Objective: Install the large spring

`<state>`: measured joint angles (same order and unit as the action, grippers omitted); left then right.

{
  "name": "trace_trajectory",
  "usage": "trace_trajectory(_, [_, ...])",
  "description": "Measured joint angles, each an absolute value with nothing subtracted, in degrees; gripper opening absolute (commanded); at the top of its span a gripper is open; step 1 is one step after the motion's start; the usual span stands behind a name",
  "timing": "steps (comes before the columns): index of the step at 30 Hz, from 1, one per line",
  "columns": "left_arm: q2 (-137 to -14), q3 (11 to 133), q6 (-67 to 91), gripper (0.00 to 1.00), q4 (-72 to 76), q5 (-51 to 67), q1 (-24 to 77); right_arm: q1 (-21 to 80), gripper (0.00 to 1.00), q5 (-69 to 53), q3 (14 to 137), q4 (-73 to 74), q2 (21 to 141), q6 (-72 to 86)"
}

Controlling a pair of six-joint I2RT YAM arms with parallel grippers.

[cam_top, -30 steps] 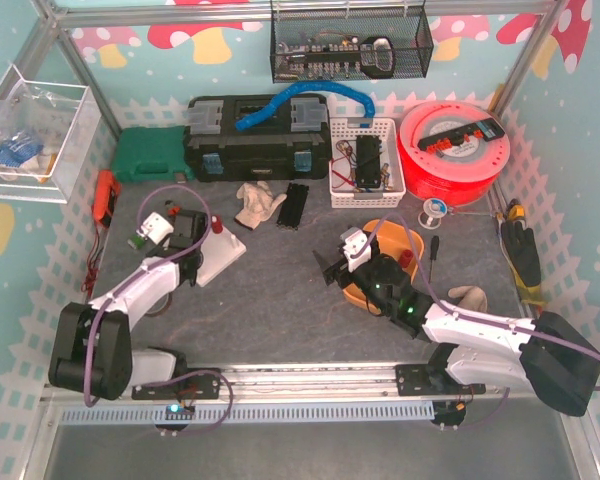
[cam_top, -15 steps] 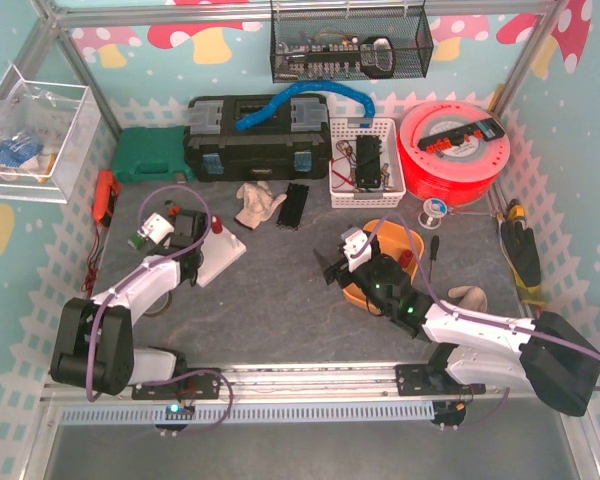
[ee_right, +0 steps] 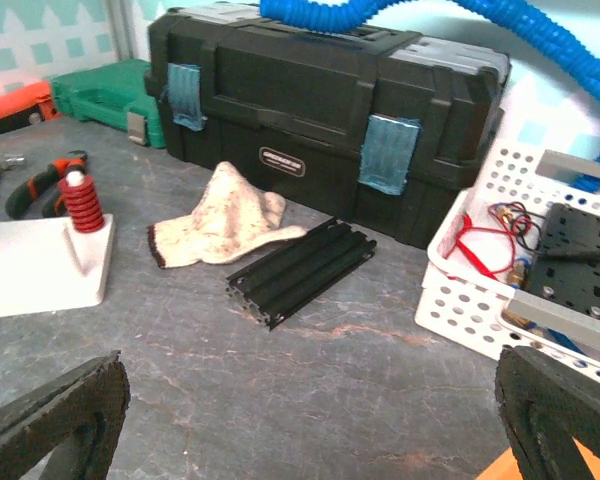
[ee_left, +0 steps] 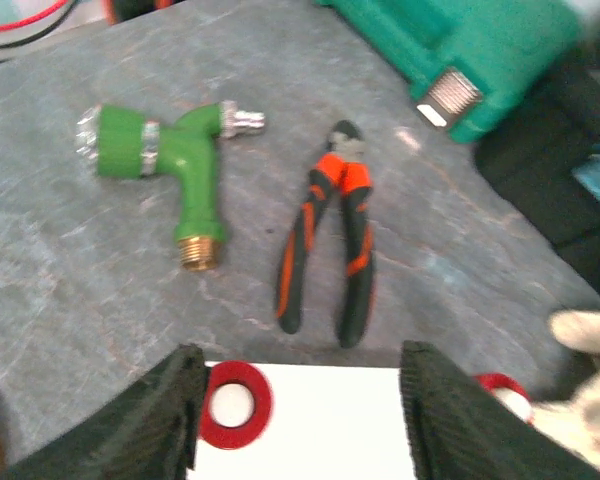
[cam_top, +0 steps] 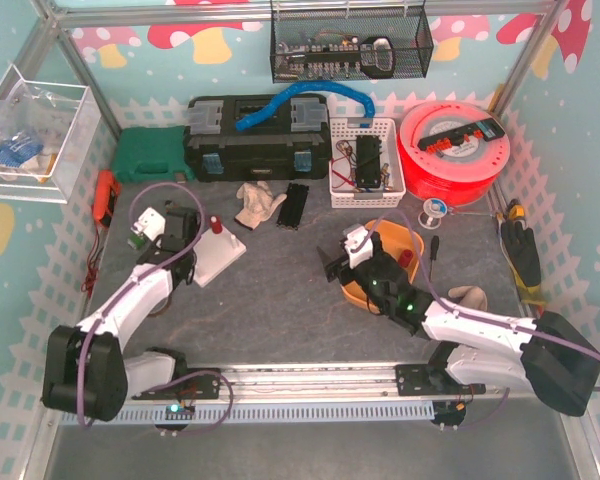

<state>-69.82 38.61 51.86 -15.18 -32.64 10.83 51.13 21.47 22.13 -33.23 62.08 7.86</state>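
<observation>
I need to move my right gripper to the right in the top view, tip it down and lower it over the red spring, since the orange bowl [cam_top: 392, 240] holds that spring.
A red spring [cam_top: 216, 225] stands upright on a peg at the far corner of the white board [cam_top: 218, 262]. It also shows in the right wrist view [ee_right: 80, 204], and its top sits at the right edge of the left wrist view [ee_left: 500, 388]. My left gripper [cam_top: 187, 246] is open and empty, its fingers astride the board's far edge [ee_left: 320, 425]. A second red spring stands on a peg on the board by the left finger [ee_left: 165, 415]. My right gripper [cam_top: 336, 268] is open and empty above the mat, by the orange bowl [cam_top: 392, 240].
A green hose nozzle [ee_left: 170, 150], orange-black pliers [ee_left: 325, 235] and a green case [ee_left: 480, 50] lie beyond the board. A cloth [ee_right: 220, 225], a black extrusion [ee_right: 300, 268], a black toolbox [ee_right: 330, 90] and a white basket [ee_right: 535, 260] lie ahead of the right gripper.
My left arm has risen slightly over the board. My right gripper has edged slightly right. Both grippers stay open.
</observation>
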Motion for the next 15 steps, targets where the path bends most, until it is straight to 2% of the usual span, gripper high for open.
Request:
trace_trajectory(3, [-66.35,38.5,49.52,0.74,-13.67,-29.56,10.72,50.24,0.99,22.7,25.02,-29.17,62.65,10.85])
trace_trajectory(4, [-65.06,38.17,48.66,0.82,-12.27,-28.1,10.66,49.74,0.99,23.14,26.74,-26.83,63.09,12.38])
trace_trajectory(5, [-63.7,37.52,47.79,0.94,-10.52,-26.37,10.61,49.19,0.99,23.53,28.56,-24.64,63.61,13.89])
trace_trajectory(6, [-62.22,36.49,46.98,0.99,-8.45,-24.36,10.57,48.66,0.99,23.88,30.2,-22.72,64.12,15.31])
trace_trajectory(15, [-56.9,28.1,39.97,0.99,6.33,0.1,11.7,40.73,0.97,24.91,36.25,-3.62,66.85,27.33])
